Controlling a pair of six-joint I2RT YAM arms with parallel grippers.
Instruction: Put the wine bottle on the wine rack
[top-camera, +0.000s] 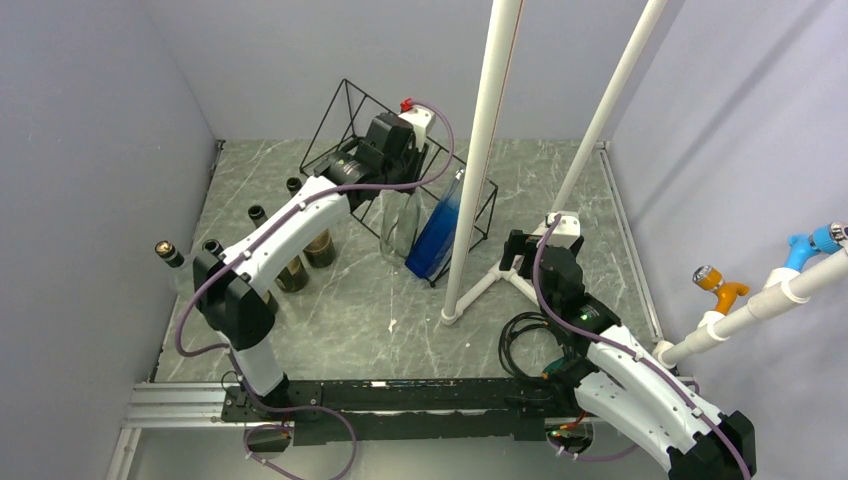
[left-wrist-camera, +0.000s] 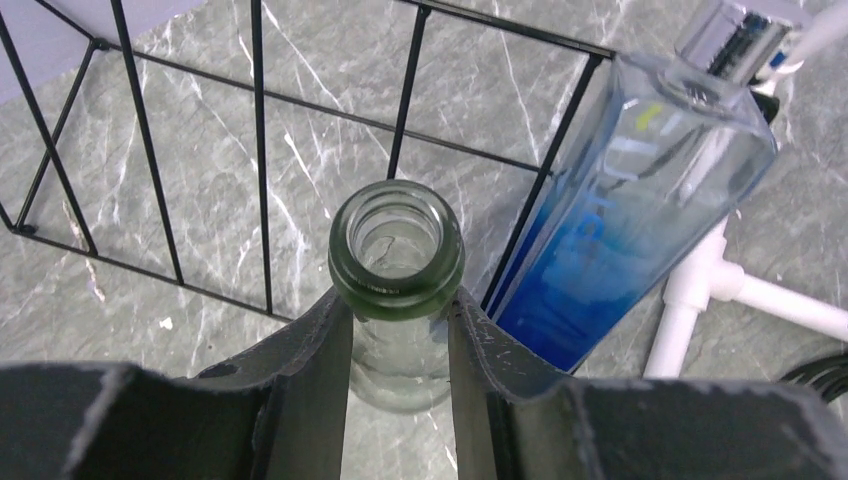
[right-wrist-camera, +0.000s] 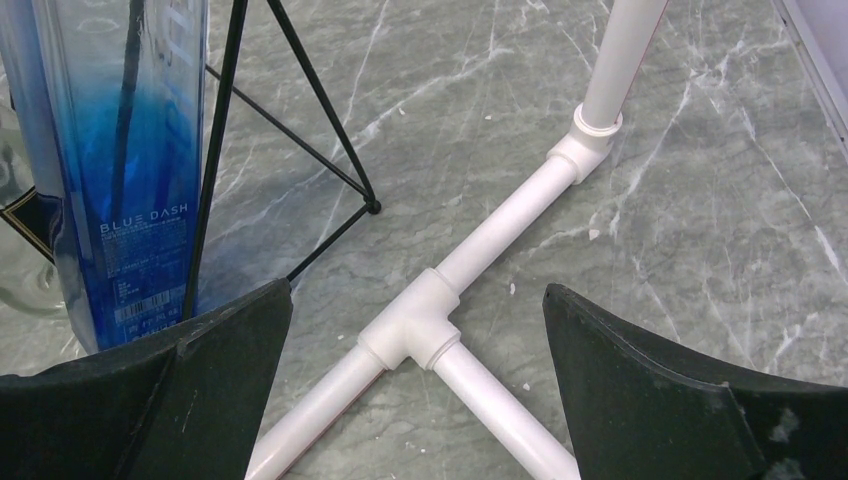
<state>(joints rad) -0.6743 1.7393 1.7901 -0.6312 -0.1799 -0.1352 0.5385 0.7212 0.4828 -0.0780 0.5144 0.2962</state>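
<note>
My left gripper should move away from my base and down next, and tip the neck of the clear bottle toward the rack's far top bar (top-camera: 437, 146).
My left gripper (left-wrist-camera: 398, 298) is shut on the neck of a clear glass wine bottle (left-wrist-camera: 396, 288), just under its green-tinted rim, and the bottle's open mouth faces the camera. From above, that gripper (top-camera: 385, 160) hangs over the black wire wine rack (top-camera: 340, 110), and the clear bottle (top-camera: 400, 225) leans on the rack's slanted bars. The rack's bars (left-wrist-camera: 262, 150) run behind the bottle. A blue bottle (left-wrist-camera: 640, 200) lies in the rack right beside it. My right gripper (right-wrist-camera: 417, 300) is open over the table with nothing between its fingers.
Several dark bottles (top-camera: 300, 265) stand on the marble table left of the rack. White PVC poles (top-camera: 480, 150) rise to the right of the rack, and their floor joint (right-wrist-camera: 425, 325) is under my right gripper (top-camera: 525, 255). A black cable (top-camera: 520, 335) coils near the right arm.
</note>
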